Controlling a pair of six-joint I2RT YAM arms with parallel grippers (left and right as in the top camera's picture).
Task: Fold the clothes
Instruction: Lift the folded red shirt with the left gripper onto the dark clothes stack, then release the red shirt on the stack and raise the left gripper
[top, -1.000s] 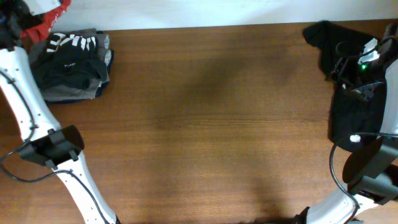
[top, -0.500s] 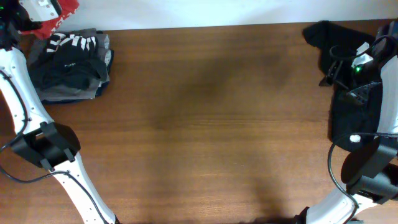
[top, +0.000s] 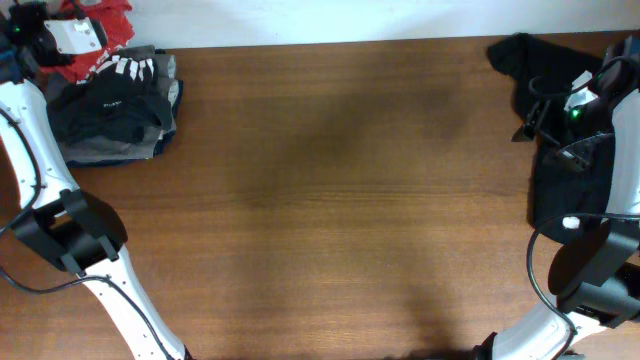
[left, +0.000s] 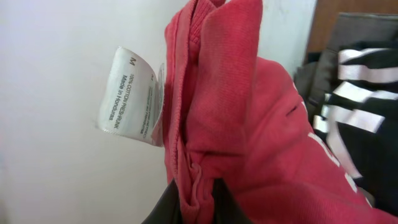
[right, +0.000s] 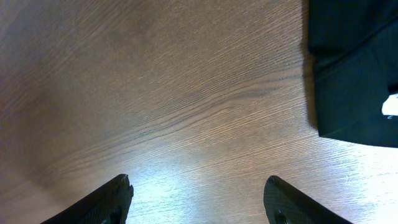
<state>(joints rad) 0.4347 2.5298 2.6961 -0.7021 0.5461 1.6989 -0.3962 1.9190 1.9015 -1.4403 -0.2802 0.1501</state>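
Observation:
I should next move my left gripper back over the striped top piece (top: 115, 90) and let go of the cloth there, because the red garment (top: 108, 20) is still hanging at the far edge of the stack.
My left gripper (top: 88, 38) is shut on a red garment (top: 108, 20) at the far left corner, above the back of a stack of folded dark clothes (top: 115, 105). In the left wrist view the red cloth (left: 249, 124) with a white label (left: 130, 96) fills the frame between my fingers (left: 198, 202); the stack's black-and-white striped top piece (left: 360, 93) is at right. My right gripper (right: 198, 199) is open and empty over bare wood, beside a loose black garment (top: 565, 130) at the far right, which also shows in the right wrist view (right: 354, 62).
The wooden table (top: 340, 200) spans the view. A white wall (top: 300, 20) runs along the far edge. My arm bases stand at the near left (top: 70, 235) and near right (top: 595, 265).
My left gripper has carried the red garment a little to the right and down, toward the back of the folded stack. The right arm has shifted slightly.

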